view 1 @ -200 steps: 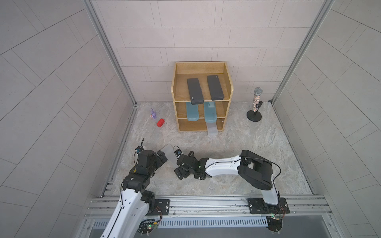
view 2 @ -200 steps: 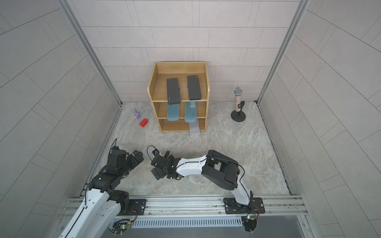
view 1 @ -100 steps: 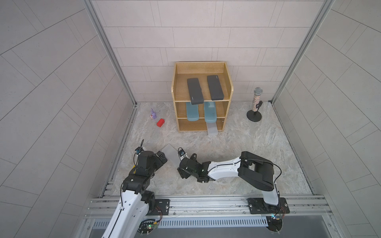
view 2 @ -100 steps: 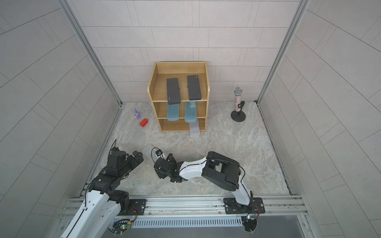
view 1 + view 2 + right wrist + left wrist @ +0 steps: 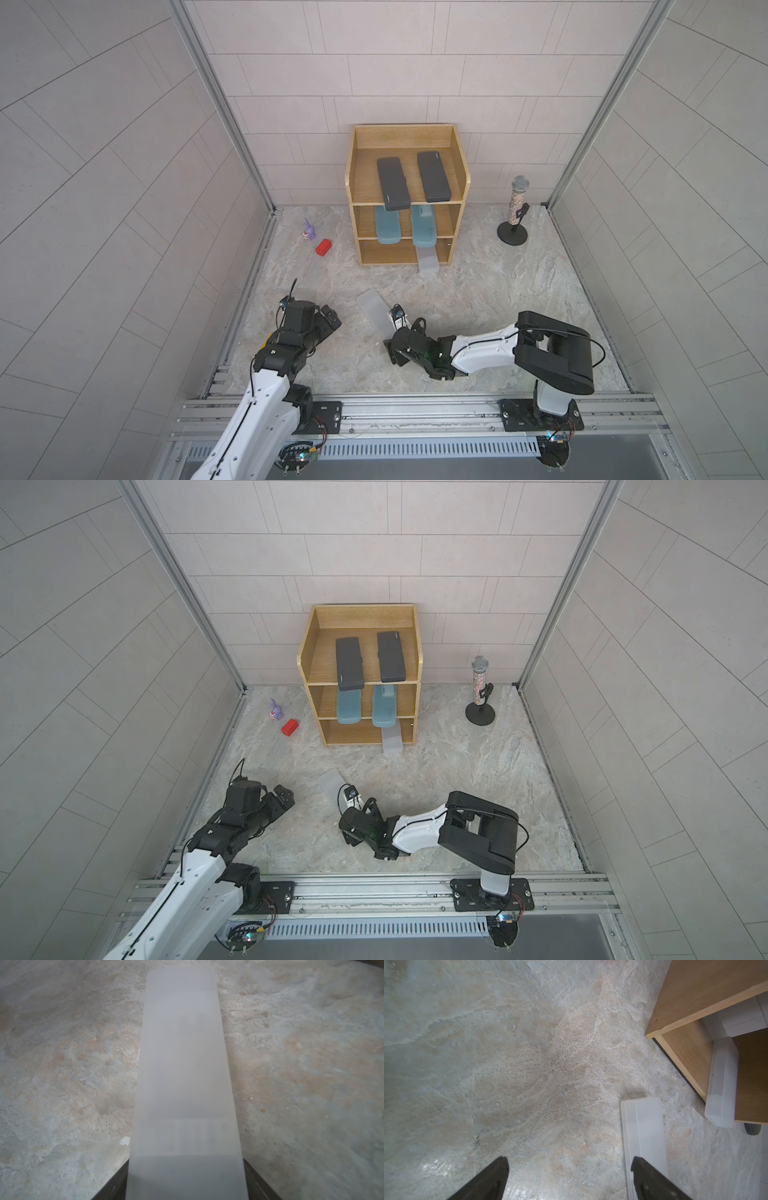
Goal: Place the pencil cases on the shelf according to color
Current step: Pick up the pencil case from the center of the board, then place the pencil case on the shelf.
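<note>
My right gripper should next move its frosted grey case outward to the shelf (image 5: 352,174) and let go of it on the bottom level's empty part (image 5: 389,253), because a matching case is there.
The wooden shelf (image 5: 352,174) (image 5: 305,654) stands at the back wall. Two black pencil cases (image 5: 392,183) (image 5: 433,176) lie on its top level and two teal ones (image 5: 387,228) (image 5: 424,230) on the middle level. A frosted pale grey case (image 5: 427,259) (image 5: 721,1084) sticks out of the bottom level. My right gripper (image 5: 390,328) (image 5: 186,1167) is shut on the near end of another frosted grey case (image 5: 372,307) (image 5: 331,785) (image 5: 182,1064), a finger on each long edge. My left gripper (image 5: 330,318) (image 5: 570,1164) is open over bare floor, left of that case (image 5: 643,1126).
A red block (image 5: 323,247) and a small purple toy (image 5: 308,229) lie left of the shelf. A microphone on a round stand (image 5: 515,208) is at the back right. Metal rails run along the front edge and the enclosure walls close in on both sides.
The right gripper's jaws have closed from wide open onto the frosted grey case. Gripper and case have shifted to the right. The left arm has barely moved.
</note>
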You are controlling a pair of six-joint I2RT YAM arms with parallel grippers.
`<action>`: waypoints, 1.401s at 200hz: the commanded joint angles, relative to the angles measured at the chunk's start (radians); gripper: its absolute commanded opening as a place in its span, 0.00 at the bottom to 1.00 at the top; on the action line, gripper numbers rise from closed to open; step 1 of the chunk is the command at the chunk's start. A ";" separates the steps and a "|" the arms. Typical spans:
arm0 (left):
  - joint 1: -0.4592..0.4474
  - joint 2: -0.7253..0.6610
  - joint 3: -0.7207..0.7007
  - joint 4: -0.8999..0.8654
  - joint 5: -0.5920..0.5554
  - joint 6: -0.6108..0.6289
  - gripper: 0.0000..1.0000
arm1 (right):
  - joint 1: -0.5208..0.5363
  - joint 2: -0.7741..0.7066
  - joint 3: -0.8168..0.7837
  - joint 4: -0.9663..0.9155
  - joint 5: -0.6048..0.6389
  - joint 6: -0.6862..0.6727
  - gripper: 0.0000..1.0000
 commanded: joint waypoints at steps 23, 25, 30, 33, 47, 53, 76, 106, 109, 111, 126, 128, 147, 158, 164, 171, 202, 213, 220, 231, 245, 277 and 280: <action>-0.093 0.064 0.009 0.069 -0.034 -0.011 1.00 | -0.002 -0.113 -0.061 0.100 0.113 0.050 0.40; -0.097 0.067 0.010 0.071 -0.037 -0.010 1.00 | -0.002 -0.115 -0.062 0.100 0.115 0.050 0.40; -0.107 0.072 0.012 0.075 -0.043 -0.012 1.00 | -0.005 -0.121 -0.062 0.101 0.118 0.052 0.39; -0.113 0.073 0.013 0.076 -0.046 -0.013 1.00 | -0.007 -0.124 -0.062 0.100 0.118 0.054 0.39; -0.127 0.077 0.012 0.085 -0.054 -0.017 1.00 | -0.020 -0.136 -0.064 0.112 0.121 0.070 0.39; -0.128 0.075 0.008 0.089 -0.055 -0.019 1.00 | -0.027 -0.140 -0.066 0.120 0.121 0.076 0.39; -0.129 0.058 -0.005 0.099 -0.057 -0.024 1.00 | -0.056 -0.146 -0.069 0.152 0.119 0.094 0.38; -0.132 0.063 -0.002 0.102 -0.050 -0.014 1.00 | -0.117 -0.117 -0.014 0.133 0.086 0.123 0.38; -0.132 0.066 -0.001 0.104 -0.048 -0.013 1.00 | -0.123 -0.110 -0.005 0.127 0.083 0.125 0.38; -0.133 0.067 -0.001 0.105 -0.047 -0.012 1.00 | -0.127 -0.106 0.001 0.125 0.081 0.125 0.38; -0.136 0.088 0.009 0.107 -0.038 0.002 1.00 | -0.148 -0.078 0.042 0.112 0.082 0.125 0.38; -0.136 0.091 0.011 0.107 -0.037 0.004 1.00 | -0.151 -0.073 0.048 0.110 0.083 0.125 0.38; -0.137 0.101 0.021 0.111 -0.032 0.014 1.00 | -0.182 -0.024 0.101 0.091 0.095 0.149 0.37; -0.139 0.135 0.029 0.113 -0.030 0.017 1.00 | -0.198 0.010 0.133 0.090 0.096 0.164 0.37; -0.138 0.140 0.030 0.114 -0.027 0.019 1.00 | -0.207 0.032 0.151 0.087 0.096 0.172 0.37; -0.138 0.141 0.032 0.114 -0.026 0.020 1.00 | -0.215 0.053 0.177 0.081 0.096 0.181 0.37; -0.138 0.136 0.027 0.115 -0.023 0.027 1.00 | -0.234 0.146 0.298 0.018 0.129 0.201 0.36; -0.138 0.136 0.024 0.119 -0.023 0.027 1.00 | -0.242 0.177 0.338 -0.011 0.134 0.208 0.36; -0.138 0.135 0.023 0.120 -0.022 0.028 1.00 | -0.247 0.195 0.362 -0.029 0.139 0.215 0.36; -0.138 0.138 0.024 0.120 -0.018 0.033 1.00 | -0.256 0.224 0.398 -0.052 0.149 0.221 0.36; -0.139 0.140 0.025 0.120 -0.018 0.037 1.00 | -0.266 0.260 0.446 -0.086 0.161 0.230 0.36; -0.138 0.146 0.031 0.117 -0.014 0.044 1.00 | -0.295 0.335 0.559 -0.190 0.163 0.246 0.37; -0.139 0.146 0.032 0.117 -0.014 0.045 1.00 | -0.298 0.339 0.563 -0.193 0.163 0.246 0.37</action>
